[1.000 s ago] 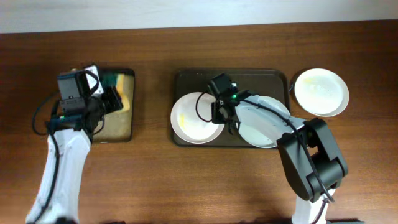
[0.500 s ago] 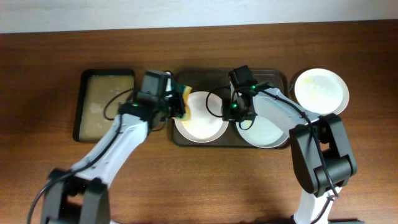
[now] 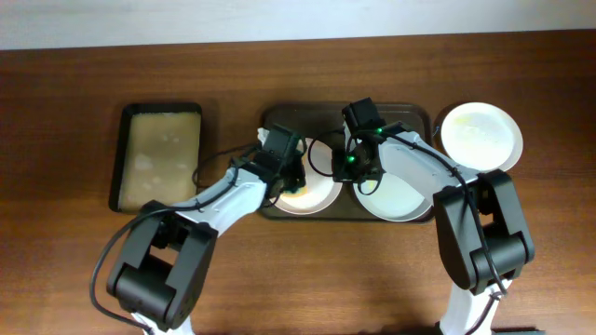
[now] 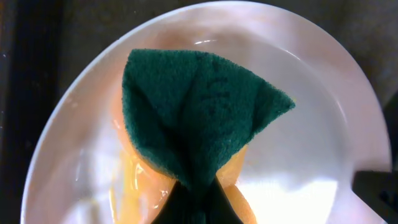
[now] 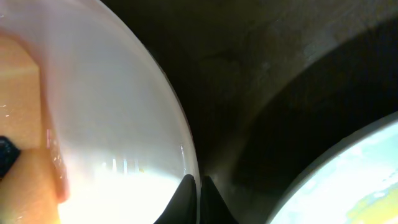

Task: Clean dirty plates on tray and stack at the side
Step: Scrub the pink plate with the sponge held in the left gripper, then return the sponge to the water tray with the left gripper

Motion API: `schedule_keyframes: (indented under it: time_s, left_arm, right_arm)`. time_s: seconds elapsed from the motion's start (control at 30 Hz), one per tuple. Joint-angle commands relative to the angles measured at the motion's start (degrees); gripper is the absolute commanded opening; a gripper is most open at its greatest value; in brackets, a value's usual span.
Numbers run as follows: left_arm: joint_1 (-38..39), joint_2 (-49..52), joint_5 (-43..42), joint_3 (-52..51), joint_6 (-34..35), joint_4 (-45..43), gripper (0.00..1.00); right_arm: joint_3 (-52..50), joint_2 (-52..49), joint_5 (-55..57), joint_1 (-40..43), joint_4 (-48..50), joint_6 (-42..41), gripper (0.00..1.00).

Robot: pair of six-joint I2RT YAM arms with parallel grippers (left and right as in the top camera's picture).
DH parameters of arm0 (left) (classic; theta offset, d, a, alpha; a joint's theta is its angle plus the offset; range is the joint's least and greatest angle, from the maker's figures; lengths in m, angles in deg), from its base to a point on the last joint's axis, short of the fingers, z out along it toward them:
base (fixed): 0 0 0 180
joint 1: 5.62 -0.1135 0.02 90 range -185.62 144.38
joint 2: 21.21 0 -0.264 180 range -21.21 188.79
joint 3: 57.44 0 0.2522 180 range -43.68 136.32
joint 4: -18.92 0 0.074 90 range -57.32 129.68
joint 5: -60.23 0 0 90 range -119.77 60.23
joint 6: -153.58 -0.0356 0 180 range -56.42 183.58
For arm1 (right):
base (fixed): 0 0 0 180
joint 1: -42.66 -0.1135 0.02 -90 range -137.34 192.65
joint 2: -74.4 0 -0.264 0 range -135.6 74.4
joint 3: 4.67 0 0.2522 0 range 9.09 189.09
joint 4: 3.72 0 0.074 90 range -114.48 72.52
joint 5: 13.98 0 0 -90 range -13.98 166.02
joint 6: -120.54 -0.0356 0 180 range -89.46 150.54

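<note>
My left gripper lifts off the plate next, carries the sponge left in the overhead view, then lowers and releases it there, as the smaller black tray (image 3: 167, 168) lies clear.
Two white plates lie on the dark tray (image 3: 307, 119): a left plate (image 3: 318, 191) and a right plate (image 3: 399, 197). A third plate (image 3: 480, 138) sits on the table to the right of the tray. My left gripper (image 3: 294, 175) is shut on a green and yellow sponge (image 4: 199, 124), which is pressed onto the left plate (image 4: 311, 112). My right gripper (image 3: 347, 172) is shut on the right rim of the same plate (image 5: 124, 112), its fingertips (image 5: 199, 186) pinching the edge. The right plate (image 5: 354, 180) shows yellowish smears.
A smaller black tray of murky, soapy water (image 3: 160, 156) lies on the table to the left of the dark tray. The dark tray floor (image 5: 249, 74) shows between the two plates. Both arms reach over the dark tray.
My left arm has carried the sponge from the small tray of murky water rightward onto the left plate. My right gripper shifted slightly and now stays at that plate's right rim.
</note>
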Motion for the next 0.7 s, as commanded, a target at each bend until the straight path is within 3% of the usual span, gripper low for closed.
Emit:
schedule_keyframes:
  time_s: [0.0, 0.2, 0.3, 0.37, 0.5, 0.6, 0.67]
  left_arm:
    - [0.4, 4.7, 10.2, 0.1, -2.0, 0.9, 0.0]
    - [0.1, 2.4, 30.6, 2.2, -4.1, 7.6, 0.0]
    - [0.1, -2.7, 32.2, 4.0, -5.0, 8.5, 0.0]
    - [0.2, -5.4, 28.5, 4.3, -5.1, 7.0, 0.0]
    - [0.2, -6.7, 6.7, 4.3, -5.0, 0.8, 0.0]
    - [0.2, -5.0, -1.6, 4.2, -3.3, -1.0, 0.0]
    - [0.3, -2.8, -1.7, 4.2, -2.4, -1.2, 0.0]
  right_arm:
    - [-0.2, -1.1, -0.1, 0.3, -0.5, 0.8, 0.04]
    - [-0.2, -1.1, 0.6, 0.3, -0.6, 0.8, 0.04]
    - [-0.2, -1.1, 1.0, 0.3, -0.7, 0.8, 0.04]
    - [-0.2, -1.1, 1.0, 0.3, -0.7, 0.8, 0.04]
    - [-0.2, -1.1, 1.0, 0.3, -0.7, 0.8, 0.04]
    - [-0.2, -1.1, 1.0, 0.3, -0.7, 0.8, 0.04]
    - [-0.2, -1.1, 1.0, 0.3, -0.7, 0.8, 0.04]
